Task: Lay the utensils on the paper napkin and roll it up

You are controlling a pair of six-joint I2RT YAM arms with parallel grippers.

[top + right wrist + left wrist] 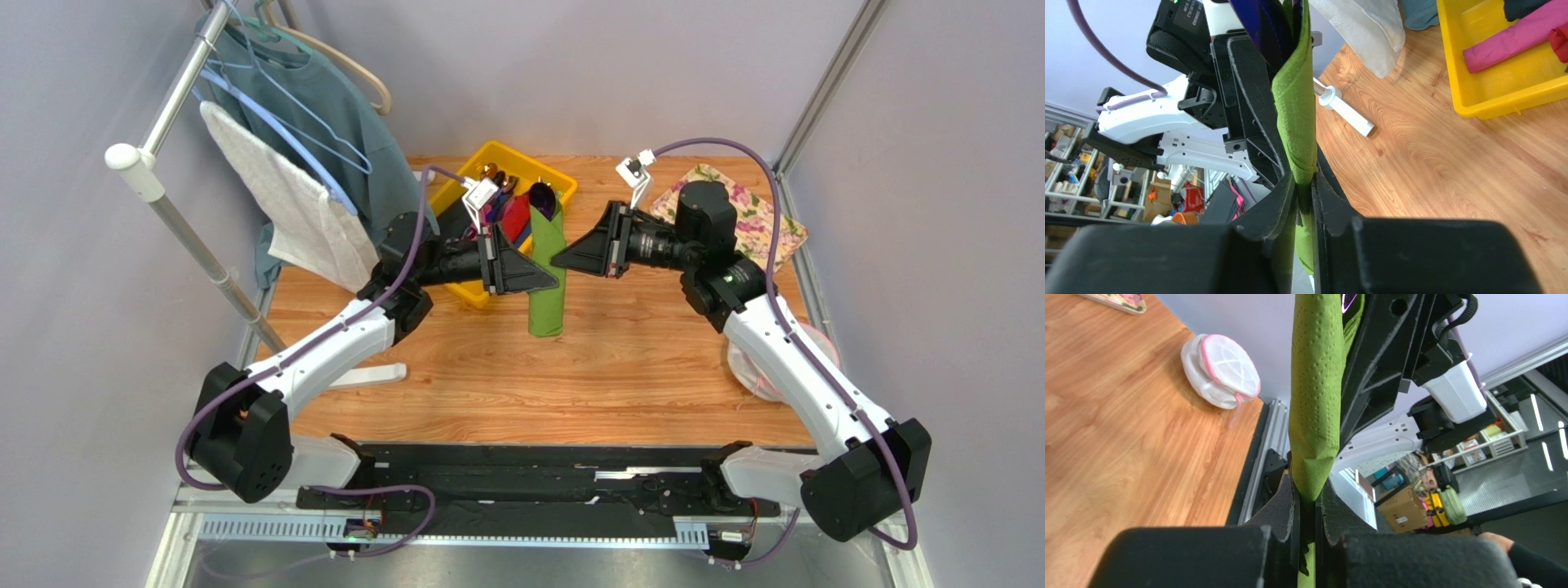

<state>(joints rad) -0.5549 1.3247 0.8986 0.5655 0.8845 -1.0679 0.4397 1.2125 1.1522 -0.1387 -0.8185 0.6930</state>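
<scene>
I should move my left gripper to its left in the top view next, to the yellow bin below it that holds rolls, then lower and release beside the red roll.
The green paper napkin point(546, 279) is rolled into a tube and held up off the wooden table, its long axis running near to far. Dark utensil ends point(541, 194) poke out of its far end; they show purple in the left wrist view point(1349, 301) and dark blue in the right wrist view point(1257, 18). My left gripper point(548, 281) pinches the roll from the left and is shut on it point(1308, 508). My right gripper point(562, 259) pinches it from the right and is shut on it point(1304, 190). The two grippers face each other tip to tip.
A yellow bin point(472, 172) behind the roll holds red and pink rolls point(1517, 37). A floral mat point(754, 208) lies back right. A white mesh pouch point(754, 368) sits at the right edge. A clothes rack with a white towel point(294, 202) stands left.
</scene>
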